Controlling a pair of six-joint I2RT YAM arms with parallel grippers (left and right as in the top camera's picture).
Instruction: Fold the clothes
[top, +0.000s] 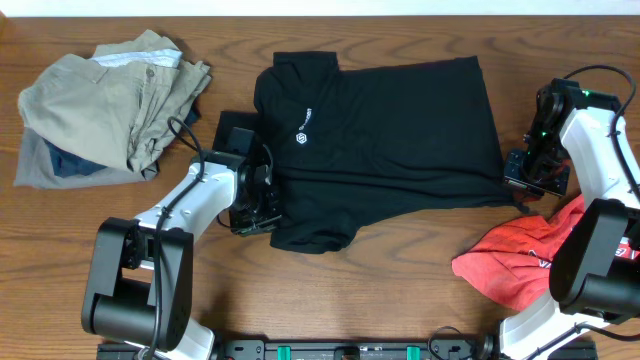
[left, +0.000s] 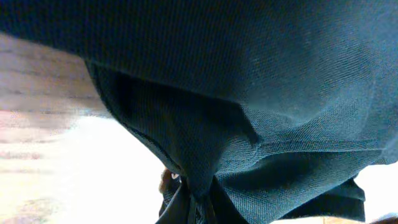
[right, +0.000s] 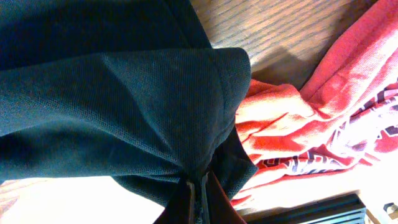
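Observation:
My right gripper moves outward over the shirt's side edge (top: 494, 137) (right: 195, 25) next and lets go of the hem corner, since the shirt's body lies flat outward of that pinched corner.
The black collared shirt (top: 390, 130) with a small white chest logo lies across the middle of the table, partly folded. My left gripper (top: 256, 205) is shut on its lower left sleeve area; black cloth (left: 249, 93) fills the left wrist view and bunches between the fingers (left: 198, 208). My right gripper (top: 528, 178) is shut on the shirt's right hem corner (right: 155, 106), the cloth pinched between the fingers (right: 198, 190). The red printed tee (top: 515, 255) lies crumpled at the front right, also in the right wrist view (right: 311, 118).
A pile of khaki and blue garments (top: 105, 105) sits at the back left. A black bar (top: 350, 350) runs along the table's front edge between the arm bases.

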